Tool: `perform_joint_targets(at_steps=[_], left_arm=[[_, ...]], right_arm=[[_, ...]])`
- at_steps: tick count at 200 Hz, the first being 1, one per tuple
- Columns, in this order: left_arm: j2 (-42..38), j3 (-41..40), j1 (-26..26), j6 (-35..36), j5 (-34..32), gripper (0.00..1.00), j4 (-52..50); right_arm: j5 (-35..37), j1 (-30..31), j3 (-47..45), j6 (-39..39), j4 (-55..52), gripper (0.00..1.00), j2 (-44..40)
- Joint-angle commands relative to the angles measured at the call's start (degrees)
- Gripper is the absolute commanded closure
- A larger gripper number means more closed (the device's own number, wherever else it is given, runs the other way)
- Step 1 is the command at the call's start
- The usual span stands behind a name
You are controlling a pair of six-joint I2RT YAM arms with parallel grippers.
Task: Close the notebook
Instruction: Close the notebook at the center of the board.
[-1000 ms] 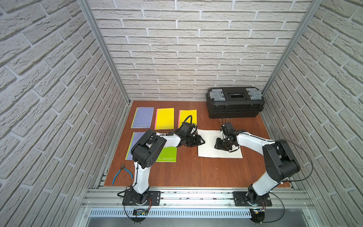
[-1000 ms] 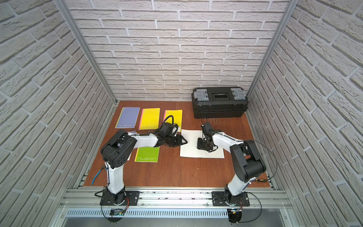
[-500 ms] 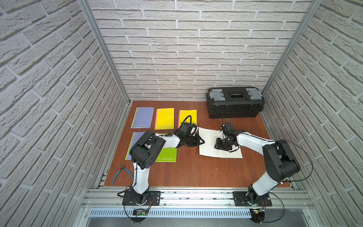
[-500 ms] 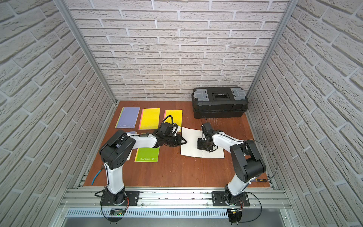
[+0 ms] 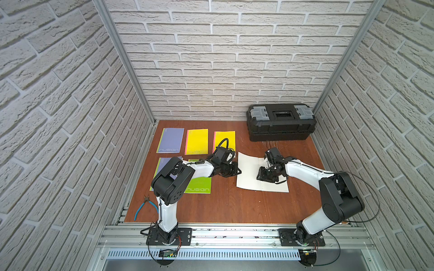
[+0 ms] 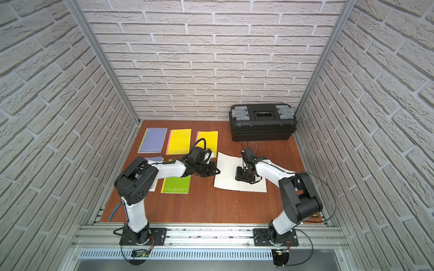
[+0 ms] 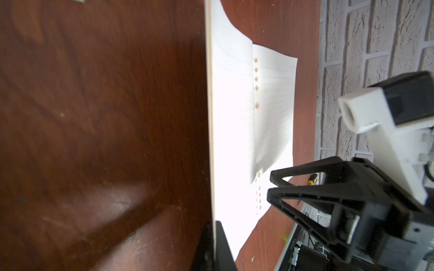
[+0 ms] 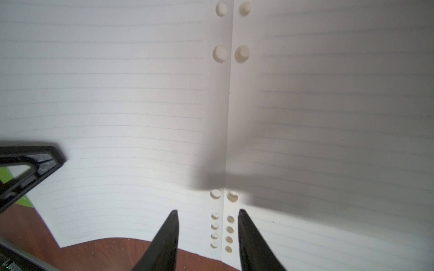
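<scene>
The left gripper pulls the pinched edge across the table to the green notebook's facing edge [image 5: 210, 180] next and releases it, since the right gripper hangs over the notebook's spine.
The notebook [image 5: 249, 174] [image 6: 226, 174] lies open on the wooden table, its white lined pages facing up, with punched holes along the spine. My left gripper [image 5: 238, 171] [image 6: 217, 170] [image 7: 214, 225] is shut on the outer edge of the notebook's [image 7: 232, 131] left half, which shows as a thin strip pinched between the two black fingers. My right gripper [image 5: 267, 179] [image 6: 245, 179] [image 8: 207, 212] is open and points down at the notebook [image 8: 117, 93], one fingertip on each side of the spine near the front edge.
A black toolbox [image 5: 280, 122] stands at the back right. Closed notebooks lie to the left: two purple [image 5: 170, 140], two yellow [image 5: 197, 141] and one [image 5: 226, 138] green [image 5: 199, 185]. Blue-handled pliers [image 5: 143, 207] rest at the front left.
My left gripper has shut on the notebook's left edge. The right gripper and both arms have hardly moved.
</scene>
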Motion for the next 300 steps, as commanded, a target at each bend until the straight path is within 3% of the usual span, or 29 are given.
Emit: perform_joint_targets(at_steps=[1, 51, 129, 229, 262, 300], left_arm=[[-3.6, -1.8, 0.7, 1.5, -1.8, 0.95, -1.8], [-10.3, -7.5, 3.1, 2.7, -4.3, 0.94, -4.8], [-20.8, -15.8, 9.0, 8.1, -5.3, 0.92, -13.4], [-29.3, -17.4, 15.9, 11.2, -4.9, 0.89, -20.5], [-28.7, -14.9, 16.0, 11.9, -4.4, 0.83, -21.8], [-28.8, -13.2, 16.0, 11.7, -3.6, 0.67, -21.7]], right_arm=[[-0.1, 0.4, -0.2, 0.4, -1.7, 0.57, -3.5], [1.8, 0.3, 0.0, 0.3, -3.0, 0.56, -6.2], [1.6, -1.1, 1.7, -1.4, -2.1, 0.56, -2.5], [-1.2, -2.2, 1.6, -1.2, 4.3, 0.57, 4.0], [-2.0, -2.1, 1.1, -1.0, 5.3, 0.56, 4.4], [-2.6, -2.1, 0.0, -0.4, 6.8, 0.56, 5.3]])
